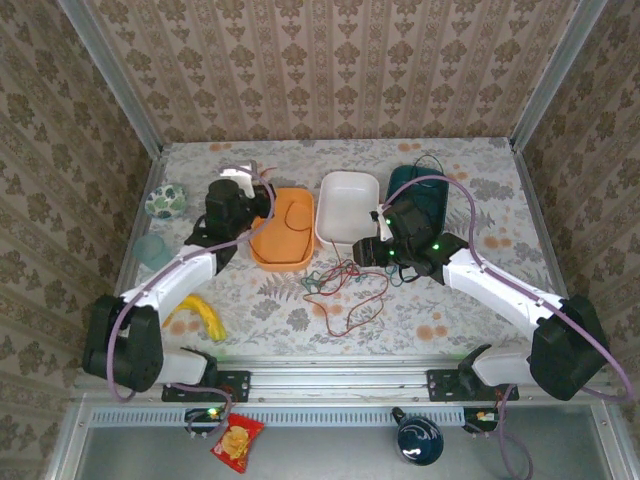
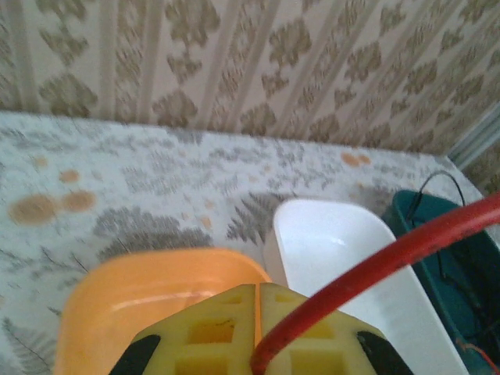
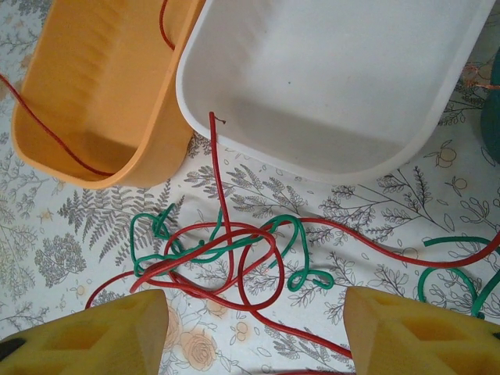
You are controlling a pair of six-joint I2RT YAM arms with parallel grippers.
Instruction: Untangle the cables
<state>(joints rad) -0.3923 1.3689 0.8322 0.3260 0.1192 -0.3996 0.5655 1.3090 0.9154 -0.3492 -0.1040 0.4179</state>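
My left gripper moves over the orange bin (image 2: 176,285) and down next and releases the red cable (image 2: 375,266) in that bin, because the cable still crosses the orange bin's rim.
A red cable (image 3: 234,273) and a green cable (image 3: 293,234) lie looped through each other on the floral table, in front of the bins (image 1: 345,290). My right gripper (image 3: 254,336) hovers open just above this tangle, touching nothing; seen from above, the right gripper (image 1: 367,255) is at the tangle's right. One red strand (image 3: 47,129) runs into the orange bin (image 3: 101,78). Over the orange bin (image 1: 283,240), my left gripper (image 1: 258,212) is shut on the red cable (image 2: 375,266), which arcs out between its yellow pads (image 2: 211,328). A thin black cable (image 2: 437,183) lies in the teal bin (image 2: 449,250).
A white bin (image 1: 348,205) stands between the orange and teal bins (image 1: 420,190). A patterned ball (image 1: 165,200), a pale cup (image 1: 153,250) and a yellow object (image 1: 200,315) sit along the left side. Walls close in the table on three sides.
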